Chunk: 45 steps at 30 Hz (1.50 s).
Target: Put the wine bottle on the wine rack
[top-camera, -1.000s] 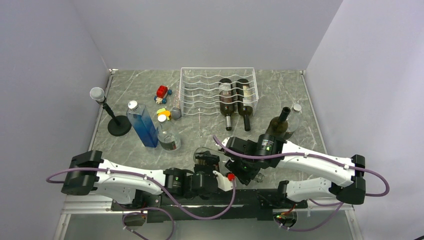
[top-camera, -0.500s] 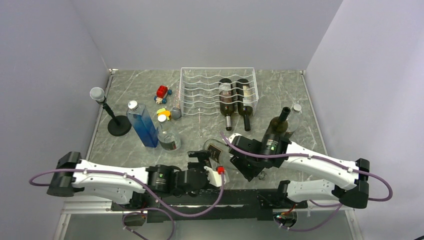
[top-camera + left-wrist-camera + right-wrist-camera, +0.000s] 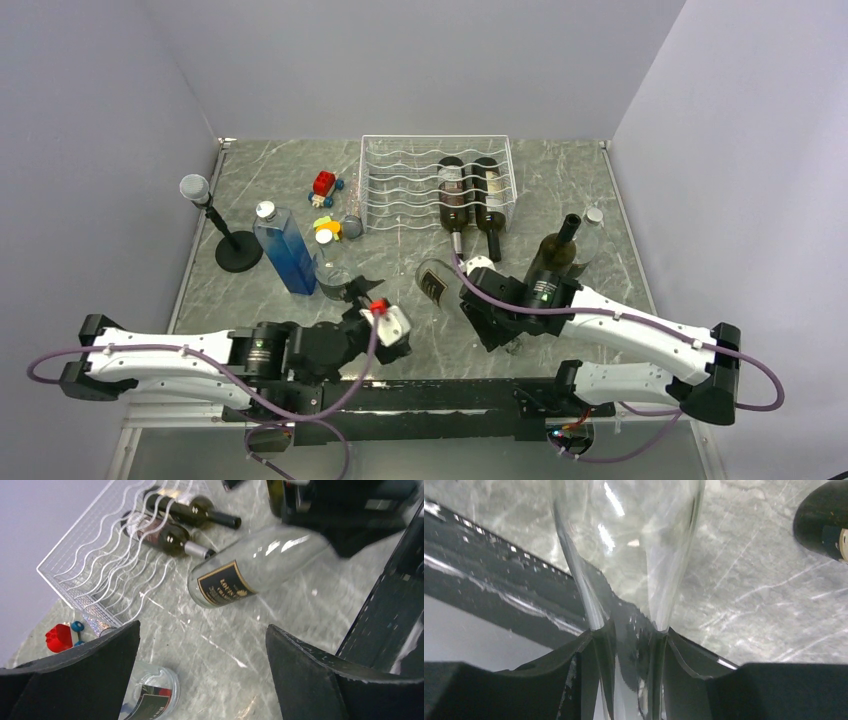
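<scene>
My right gripper will move outward to the empty groove beside the dark bottles, slide the bottle in base-first and release it.
A clear wine bottle with a black label (image 3: 436, 279) lies tilted, its base toward the white wire wine rack (image 3: 400, 182) and short of it. My right gripper (image 3: 497, 335) is shut on the bottle's neck; in the right wrist view the fingers (image 3: 594, 665) clamp the glass neck (image 3: 629, 555). My left gripper (image 3: 362, 292) is open and empty, left of the bottle. The left wrist view shows the bottle (image 3: 255, 565) and the rack (image 3: 105, 560) beyond its spread gripper (image 3: 202, 625).
Two dark bottles (image 3: 470, 192) lie in the rack's right grooves. A dark green bottle (image 3: 553, 256) stands behind my right arm, a clear capped one (image 3: 592, 226) behind it. A blue bottle (image 3: 286, 250), a clear capped glass bottle (image 3: 336, 277), a black stand (image 3: 228, 238) and toys (image 3: 326, 186) sit left.
My left gripper has let go of the clear bottle and drawn back to the left. My right gripper has carried the bottle's base farther toward the rack.
</scene>
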Motion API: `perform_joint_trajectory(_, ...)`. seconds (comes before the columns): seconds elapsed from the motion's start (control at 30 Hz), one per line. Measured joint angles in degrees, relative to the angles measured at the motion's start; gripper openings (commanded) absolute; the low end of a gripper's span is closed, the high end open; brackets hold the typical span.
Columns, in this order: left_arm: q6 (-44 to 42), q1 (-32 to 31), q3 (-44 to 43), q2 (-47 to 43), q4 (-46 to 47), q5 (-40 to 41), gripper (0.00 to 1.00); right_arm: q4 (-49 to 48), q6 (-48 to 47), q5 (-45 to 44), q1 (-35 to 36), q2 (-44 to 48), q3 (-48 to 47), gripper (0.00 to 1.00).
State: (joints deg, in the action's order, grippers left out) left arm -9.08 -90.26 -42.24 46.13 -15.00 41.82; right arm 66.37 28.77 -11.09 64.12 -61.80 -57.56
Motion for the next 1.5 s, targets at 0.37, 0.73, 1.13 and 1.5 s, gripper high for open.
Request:
perform_joint_trajectory(0.37, 5.95, 0.0, -6.4, -9.03, 6.45, 1.44, 0.99, -15.5, 2.16, -5.97, -3.39, -6.82, 2.95, 0.0)
perform_joint_trajectory(0.73, 6.8, 0.0, -6.43, -11.41, 8.9, 1.97, 0.99, -29.05, 1.73, -8.85, -6.86, -13.9, 3.48, 0.0)
perform_joint_trajectory(1.13, 7.43, 0.0, -5.77, -13.79, 10.05, 3.1, 0.99, -37.99, 1.27, -9.18, -10.25, -18.99, 4.48, 0.0)
perform_joint_trajectory(1.5, 7.82, 0.0, -5.14, -14.56, 10.1, 3.1, 0.99, -44.65, 1.92, -9.42, -12.41, -21.49, 6.34, 0.0)
